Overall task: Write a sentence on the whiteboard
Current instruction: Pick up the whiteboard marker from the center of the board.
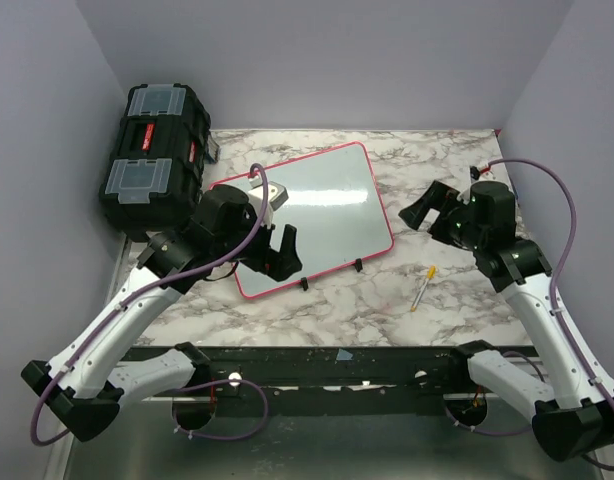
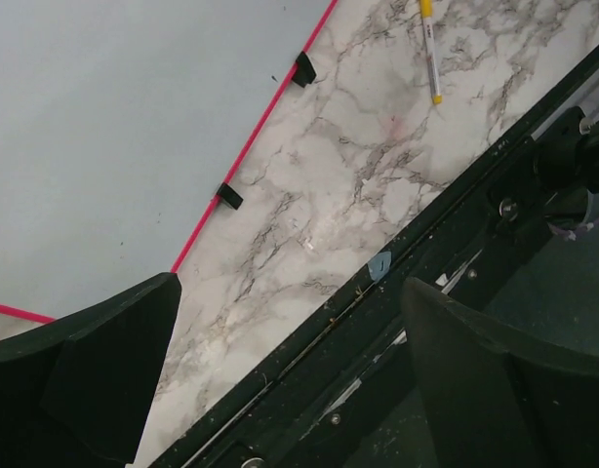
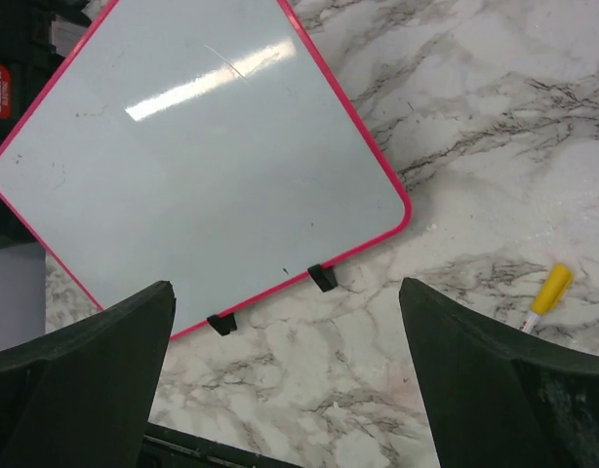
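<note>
Next, my right gripper draws back and comes down, turning, onto the marker's white body (image 1: 422,289) (image 3: 530,321) by the marker's cap. The marker lies below the gripper's fingers, toward my base.
The whiteboard (image 1: 327,205) lies flat and turned at an angle on the marble table, its pink-red frame carrying two black clips (image 1: 358,266) on the near edge. Its white surface (image 3: 202,166) shows only faint specks; no sentence is in view on it. A yellow-capped marker (image 1: 423,288) lies on the table right of the board, also visible as the marker (image 3: 545,295) and the marker (image 2: 429,49). My left gripper (image 1: 272,252) hovers open over the board's near-left corner (image 2: 114,127). My right gripper (image 1: 434,208) hangs open right of the board, nothing between its fingers.
A black toolbox (image 1: 155,155) stands at the far left against the wall, close to the board's left corner. A black rail (image 1: 327,365) runs along the table's near edge. Walls close in on the left, back and right.
</note>
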Robot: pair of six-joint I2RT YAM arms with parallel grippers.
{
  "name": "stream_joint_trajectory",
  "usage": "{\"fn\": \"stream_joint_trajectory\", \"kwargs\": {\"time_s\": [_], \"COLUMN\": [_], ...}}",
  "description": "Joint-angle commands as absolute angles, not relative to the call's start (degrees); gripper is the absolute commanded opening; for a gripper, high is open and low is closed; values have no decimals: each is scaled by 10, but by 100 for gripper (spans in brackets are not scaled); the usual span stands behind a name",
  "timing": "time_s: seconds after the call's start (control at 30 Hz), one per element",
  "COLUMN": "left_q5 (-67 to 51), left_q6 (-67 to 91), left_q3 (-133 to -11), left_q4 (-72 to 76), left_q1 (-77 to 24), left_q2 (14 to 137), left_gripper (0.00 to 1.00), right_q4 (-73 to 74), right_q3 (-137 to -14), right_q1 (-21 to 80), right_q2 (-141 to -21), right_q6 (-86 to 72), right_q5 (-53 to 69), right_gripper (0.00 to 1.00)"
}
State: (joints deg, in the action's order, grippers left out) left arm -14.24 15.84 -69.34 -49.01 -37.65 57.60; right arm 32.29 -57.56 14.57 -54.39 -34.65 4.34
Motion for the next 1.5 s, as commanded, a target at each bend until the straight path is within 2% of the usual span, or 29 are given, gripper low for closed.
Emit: {"fn": "stream_joint_trajectory", "kwargs": {"time_s": [0.0,0.3,0.5,0.73,1.03,1.47], "left_q5": [-159,-163,-163,-159,-136,-124], "left_q6": [154,156,162,170,169,179], "left_q3": [-719,-717,-706,-700,-693,-661], "left_q4": [-469,-445,-432,-425,-442,-451], "left_q1": [-401,-417,-425,-430,-431,-431], "left_q2": [593,617,615,616,601,567], "left_gripper": [99,99,98,98,97,94], "right_q4": [383,485,518,557,541,518], "right_q3": [-567,-572,-553,-546,-479,-473], "right_q1": [145,145,145,145,145,145], "right_q2": [-518,-512,-516,-573,-583,-671], "right_q6": [-353,-349,-354,-408,-482,-499], "right_q5": [8,-70,-78,-83,-71,-99], "right_gripper": [100,100,100,100,96,95]}}
